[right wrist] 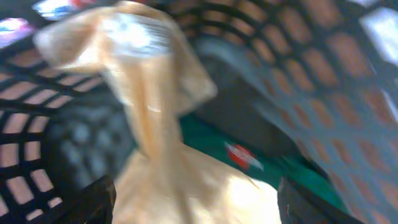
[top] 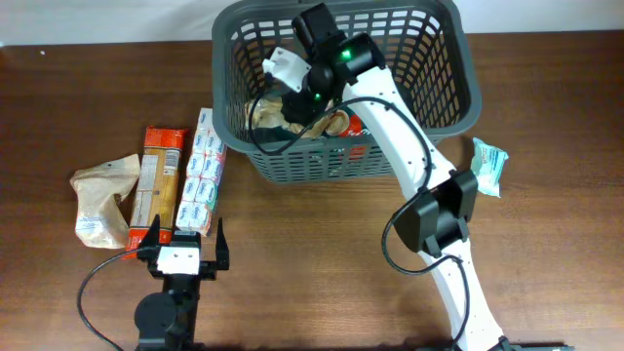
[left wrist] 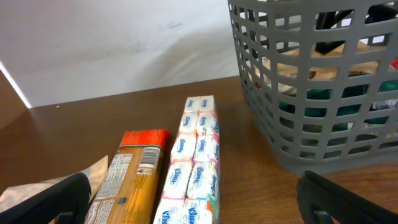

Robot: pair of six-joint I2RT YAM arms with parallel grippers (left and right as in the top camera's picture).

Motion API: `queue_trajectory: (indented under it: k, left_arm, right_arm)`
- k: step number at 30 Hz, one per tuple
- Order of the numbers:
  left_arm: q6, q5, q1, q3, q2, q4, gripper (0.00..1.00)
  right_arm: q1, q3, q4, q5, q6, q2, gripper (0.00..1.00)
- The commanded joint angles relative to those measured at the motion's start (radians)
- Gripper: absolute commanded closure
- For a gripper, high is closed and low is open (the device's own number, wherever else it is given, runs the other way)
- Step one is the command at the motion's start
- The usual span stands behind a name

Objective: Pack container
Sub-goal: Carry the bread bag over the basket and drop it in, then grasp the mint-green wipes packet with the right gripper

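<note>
The teal packet is outside on the tabletop. My right gripper should next rise out of the container (top: 468,68), cross the container's rim and go down onto the teal packet's middle (top: 487,168).
The dark grey container (top: 468,68) stands at the back of the table; it also shows in the left wrist view (left wrist: 298,93) and the right wrist view (right wrist: 311,56). My right gripper (top: 302,97) reaches down inside it. In the blurred right wrist view its jaws (right wrist: 196,199) are set wide with a beige bag (right wrist: 168,155) filling the gap and touching both fingers. The bag (top: 273,112) lies over a green packet (right wrist: 249,155). My left gripper (top: 185,239) is open and empty near the table's front edge, its jaws (left wrist: 193,205) just short of a tissue pack (left wrist: 196,162).
Left of the container lie the tissue pack (top: 202,175), an orange box (top: 158,185) (left wrist: 130,180) and another beige bag (top: 102,195) (left wrist: 37,190). A teal packet (top: 487,166) lies right of the container, beside my right arm.
</note>
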Motion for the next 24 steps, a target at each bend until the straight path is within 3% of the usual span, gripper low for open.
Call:
queue_trajectory:
  k: [1,6,11,16,19,24]
  left_arm:
    - [0.013,-0.01,0.006,-0.006,-0.006,0.002,0.01]
    - [0.013,-0.011,0.006,-0.006,-0.006,0.002,0.01]
    - [0.013,-0.01,0.006,-0.006,-0.006,0.002,0.01]
    - [0.013,-0.01,0.006,-0.006,-0.006,0.002,0.01]
    - [0.013,-0.01,0.006,-0.006,-0.006,0.002,0.01]
    - [0.013,-0.01,0.006,-0.006,-0.006,0.002,0.01]
  right_arm:
    - [-0.054,0.014,0.0,0.118,0.09,-0.179,0.17]
    - [-0.183,0.014,-0.018,0.127,0.134,-0.375,0.16]
    - [-0.427,-0.04,0.006,0.081,0.179,-0.558,0.16]
    - [-0.75,-0.314,0.12,0.073,0.356,-0.698,0.15]
    - [-0.905,-0.51,0.155,-0.029,0.454,-0.721,0.14]
    - [-0.996,-0.818,0.148,-0.204,0.534,-0.689,0.2]
